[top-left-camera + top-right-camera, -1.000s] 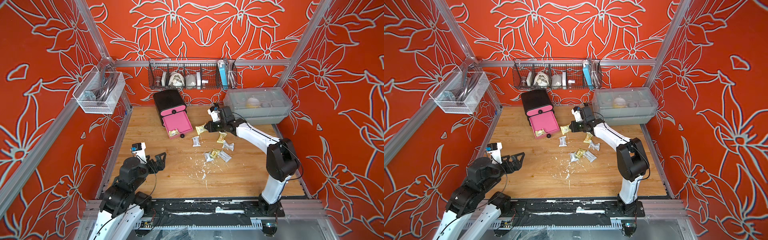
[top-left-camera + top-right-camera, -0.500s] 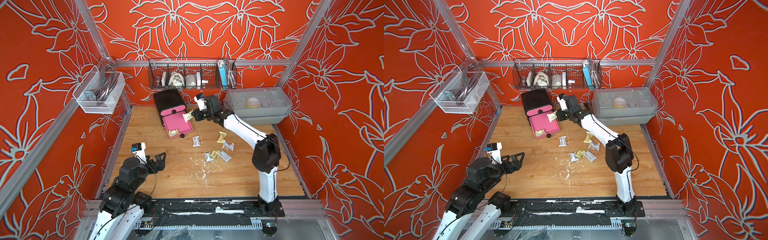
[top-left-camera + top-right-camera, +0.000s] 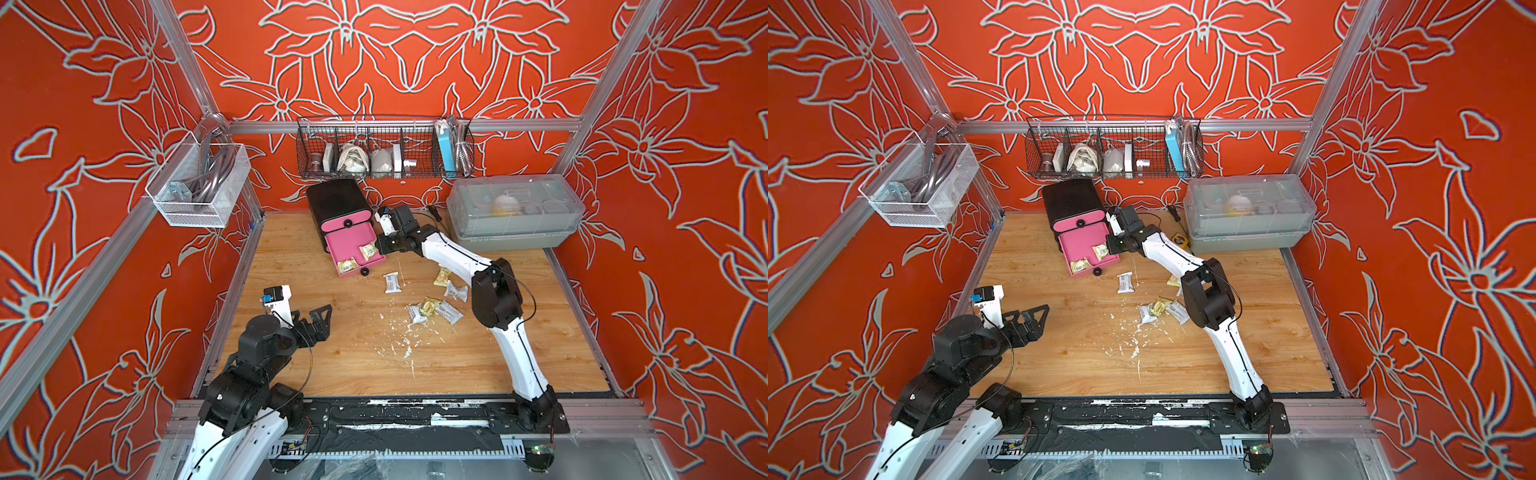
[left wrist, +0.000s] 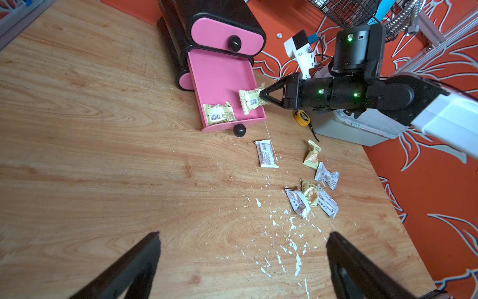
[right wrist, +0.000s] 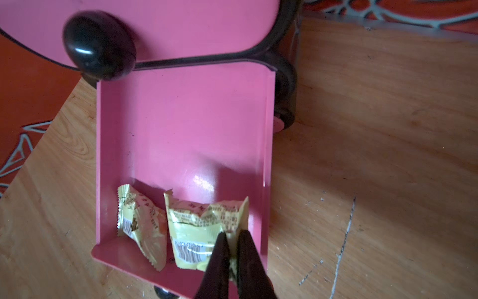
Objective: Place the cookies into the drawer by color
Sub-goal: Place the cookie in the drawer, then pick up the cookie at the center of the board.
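Observation:
My right gripper moves down toward the other yellow cookie next and releases its own cookie beside it, since the bare front of the middle drawer's bottom lies below the gripper.
The drawer chest (image 3: 337, 204) is black with pink fronts and stands at the back of the table. Its middle drawer (image 3: 348, 243) (image 5: 181, 129) is pulled out. My right gripper (image 3: 377, 248) (image 5: 231, 233) is shut on a yellow cookie (image 5: 201, 227) (image 4: 251, 101) by its crimped end, over the drawer's front right corner. Another yellow cookie (image 5: 141, 222) (image 3: 347, 265) lies in that drawer. Several white and yellow cookies (image 3: 432, 309) (image 4: 266, 154) lie loose on the table. My left gripper (image 3: 322, 319) (image 4: 243, 235) hangs open near the front left, holding nothing.
A grey lidded box (image 3: 515, 212) fills the back right corner, with a yellow tape measure (image 4: 302, 117) at its left side. A wire basket (image 3: 382, 153) hangs on the back wall and a white mesh basket (image 3: 199, 187) on the left wall. White flakes (image 3: 395, 336) litter the wood.
My right gripper has carried the yellow cookie left from just right of the drawer to over the open drawer. The left arm has not moved.

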{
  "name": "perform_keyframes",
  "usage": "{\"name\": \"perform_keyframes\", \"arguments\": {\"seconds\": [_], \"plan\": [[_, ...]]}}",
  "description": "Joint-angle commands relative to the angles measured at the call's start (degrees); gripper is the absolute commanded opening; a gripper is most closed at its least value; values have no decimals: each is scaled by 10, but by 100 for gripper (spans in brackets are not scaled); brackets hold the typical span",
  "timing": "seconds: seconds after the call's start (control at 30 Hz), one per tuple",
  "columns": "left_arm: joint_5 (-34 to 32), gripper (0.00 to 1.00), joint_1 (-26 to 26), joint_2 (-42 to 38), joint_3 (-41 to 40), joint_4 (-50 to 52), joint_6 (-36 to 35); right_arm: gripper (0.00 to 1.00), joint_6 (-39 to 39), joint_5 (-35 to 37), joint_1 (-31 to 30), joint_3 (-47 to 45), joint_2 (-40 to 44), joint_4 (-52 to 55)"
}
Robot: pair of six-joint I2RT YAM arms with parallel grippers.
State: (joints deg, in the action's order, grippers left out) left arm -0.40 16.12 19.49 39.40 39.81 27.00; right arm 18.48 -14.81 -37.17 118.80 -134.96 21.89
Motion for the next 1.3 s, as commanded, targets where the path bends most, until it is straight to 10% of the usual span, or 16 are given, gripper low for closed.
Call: {"name": "perform_keyframes", "arguments": {"seconds": [0.0,0.7,1.27], "plan": [[-7,99,-4,-8,-5,-7,-3,0,7,8,-9,41,-24,20],[-9,99,-4,-14,-5,-6,-2,34,-12,49,-30,-1,52,49],[0,99,-4,-16,-6,-10,-3,37,30,182,60,-487,438,-70]]}}
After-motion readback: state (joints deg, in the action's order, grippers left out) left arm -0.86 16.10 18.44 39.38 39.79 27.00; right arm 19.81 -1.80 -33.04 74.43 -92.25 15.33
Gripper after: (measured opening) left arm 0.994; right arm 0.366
